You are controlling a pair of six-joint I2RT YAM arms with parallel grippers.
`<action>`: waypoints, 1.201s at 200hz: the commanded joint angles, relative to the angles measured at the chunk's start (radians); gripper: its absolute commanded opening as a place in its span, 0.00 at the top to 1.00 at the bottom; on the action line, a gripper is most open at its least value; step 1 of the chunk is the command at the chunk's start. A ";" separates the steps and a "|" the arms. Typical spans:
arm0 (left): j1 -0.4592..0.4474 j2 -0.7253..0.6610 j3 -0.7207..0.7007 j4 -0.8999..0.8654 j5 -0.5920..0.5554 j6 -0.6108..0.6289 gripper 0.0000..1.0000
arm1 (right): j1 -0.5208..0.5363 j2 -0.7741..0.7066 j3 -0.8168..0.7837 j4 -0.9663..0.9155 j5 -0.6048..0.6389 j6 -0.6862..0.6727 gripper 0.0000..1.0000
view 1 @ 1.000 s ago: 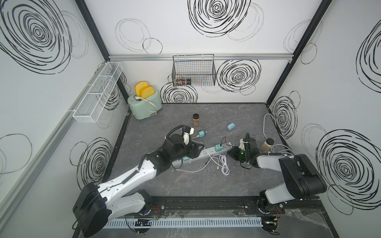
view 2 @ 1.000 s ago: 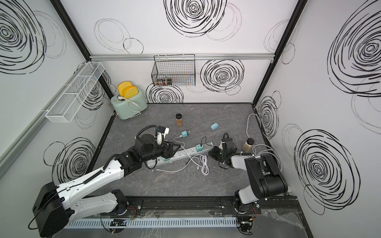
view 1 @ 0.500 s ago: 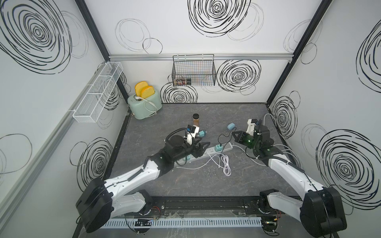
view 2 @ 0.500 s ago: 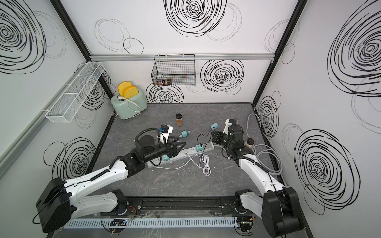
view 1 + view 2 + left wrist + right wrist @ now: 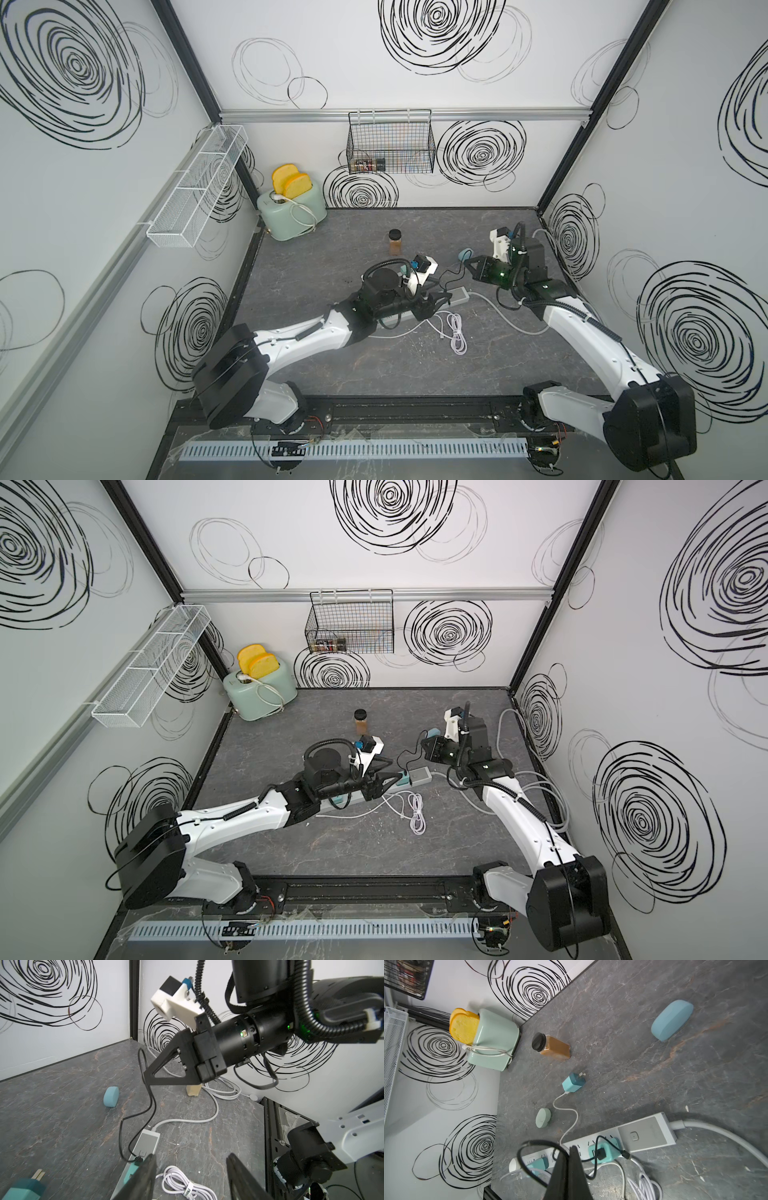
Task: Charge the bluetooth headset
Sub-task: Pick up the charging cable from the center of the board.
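The loop of the thin black cable is still hanging in the air. My right gripper will next move down toward the bare tabletop beside the light blue case to let go of it.
The bluetooth headset looks to be the light blue oval case lying on the dark table, untouched. My right gripper hovers just beside it, shut on a thin black cable. That cable loops down to a teal charger plugged into the white power strip. My left gripper hangs open over the strip, nothing between its fingers.
A loose teal charger with a white lead and a pale green case lie near the strip. A coiled white cable, a brown jar and a toaster stand around. Thick white cable runs to the right wall.
My right arm rose from the table beside the strip and swung back toward the blue case, carrying the black cable. The left gripper slid right along the strip.
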 commanded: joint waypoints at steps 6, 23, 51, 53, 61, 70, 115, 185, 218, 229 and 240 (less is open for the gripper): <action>0.002 0.009 0.037 0.044 -0.023 -0.021 0.44 | 0.004 0.043 -0.005 -0.023 0.010 -0.051 0.92; 0.003 0.013 0.057 0.015 -0.030 -0.034 0.44 | -0.004 0.088 0.011 0.000 0.023 -0.061 0.92; 0.013 0.017 0.077 -0.030 -0.061 -0.046 0.44 | -0.012 0.203 0.083 0.017 0.022 -0.084 0.90; 0.014 0.017 0.077 -0.030 -0.063 -0.049 0.44 | -0.012 0.215 0.090 0.015 0.022 -0.086 0.90; 0.019 0.015 0.076 -0.036 -0.062 -0.056 0.44 | -0.015 0.256 0.119 0.005 0.013 -0.097 0.87; 0.023 0.011 0.077 -0.047 -0.057 -0.058 0.44 | -0.019 0.301 0.153 -0.023 0.002 -0.111 0.83; 0.039 -0.048 0.038 -0.094 -0.089 -0.095 0.44 | -0.054 0.327 0.191 -0.105 0.041 -0.124 0.47; 0.109 -0.153 -0.099 -0.130 -0.048 -0.138 0.44 | -0.114 0.102 -0.095 -0.073 0.002 -0.072 0.44; 0.112 -0.173 -0.130 -0.126 -0.042 -0.134 0.44 | -0.101 0.073 -0.203 -0.007 -0.128 0.005 0.58; 0.113 -0.175 -0.139 -0.116 -0.038 -0.137 0.44 | -0.074 0.056 -0.219 -0.010 -0.131 0.019 0.62; 0.113 -0.174 -0.145 -0.107 -0.031 -0.140 0.44 | -0.042 0.034 -0.225 -0.030 -0.107 0.015 0.66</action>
